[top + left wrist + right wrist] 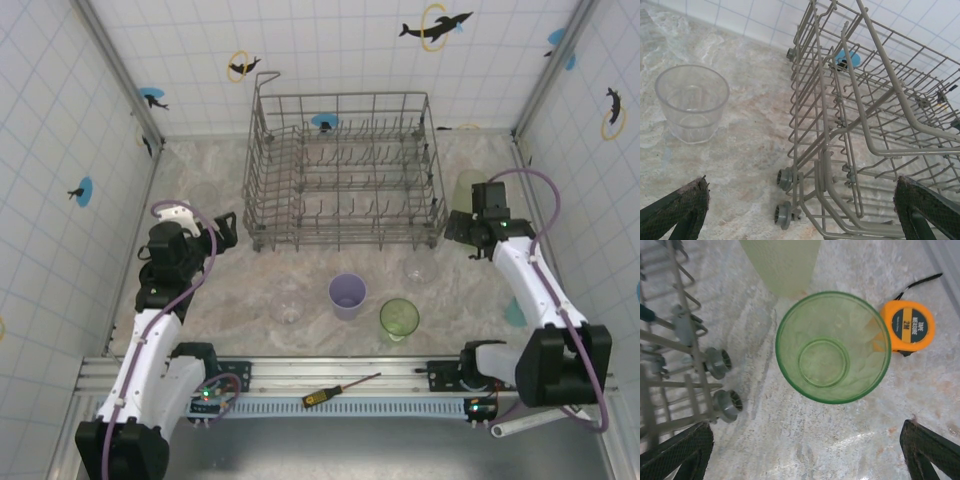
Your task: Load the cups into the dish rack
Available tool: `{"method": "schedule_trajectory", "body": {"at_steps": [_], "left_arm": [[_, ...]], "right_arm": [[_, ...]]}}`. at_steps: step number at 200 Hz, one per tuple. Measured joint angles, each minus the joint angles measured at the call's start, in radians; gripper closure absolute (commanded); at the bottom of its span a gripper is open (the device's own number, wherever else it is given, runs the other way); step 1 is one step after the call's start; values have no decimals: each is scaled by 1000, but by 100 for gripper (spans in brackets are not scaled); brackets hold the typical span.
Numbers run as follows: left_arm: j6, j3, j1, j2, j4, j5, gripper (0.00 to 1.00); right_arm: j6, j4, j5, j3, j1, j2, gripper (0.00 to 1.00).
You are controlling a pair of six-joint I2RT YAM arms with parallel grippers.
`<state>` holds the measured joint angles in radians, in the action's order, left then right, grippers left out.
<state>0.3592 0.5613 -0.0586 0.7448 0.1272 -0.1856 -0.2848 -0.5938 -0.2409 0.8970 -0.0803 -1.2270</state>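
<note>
The right gripper lowers its parted fingertips over the rack-side edge of the green cup's rim next, before grabbing.
The grey wire dish rack (340,170) stands at the back middle, with its corner wheels (785,178) in front of my open left gripper (802,212). A clear cup (692,102) stands upright left of that corner. My right gripper (805,452) is open just short of a green cup (833,346), which stands mouth up. A pale green tumbler (782,265) is behind it. In the top view a lavender cup (347,296), a green cup (399,319) and two clear cups (287,300) (420,265) stand in front of the rack. The left gripper (215,228) and right gripper (468,222) flank the rack.
An orange tape measure (907,326) lies right of the green cup. The rack's right wheels (722,385) are close on that gripper's left. A screwdriver (340,390) lies on the front rail. Tiled walls (60,150) close in both sides and the back.
</note>
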Motion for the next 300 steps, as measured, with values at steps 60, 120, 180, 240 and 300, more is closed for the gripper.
{"method": "schedule_trajectory", "body": {"at_steps": [60,120,180,240,300], "left_arm": [[-31,12,0,17,26,7,2],[-46,12,0,28,45,7,2],[-68,42,0,34,61,26,2],[-71,61,0,60,64,29,2],[-46,73,0,61,77,22,2]], "right_arm": [[34,32,36,43,29,-123,20],[56,55,59,98,56,-206,41],[65,58,83,113,56,-274,59],[73,32,76,158,56,-309,100],[50,6,87,161,61,-266,100]]}}
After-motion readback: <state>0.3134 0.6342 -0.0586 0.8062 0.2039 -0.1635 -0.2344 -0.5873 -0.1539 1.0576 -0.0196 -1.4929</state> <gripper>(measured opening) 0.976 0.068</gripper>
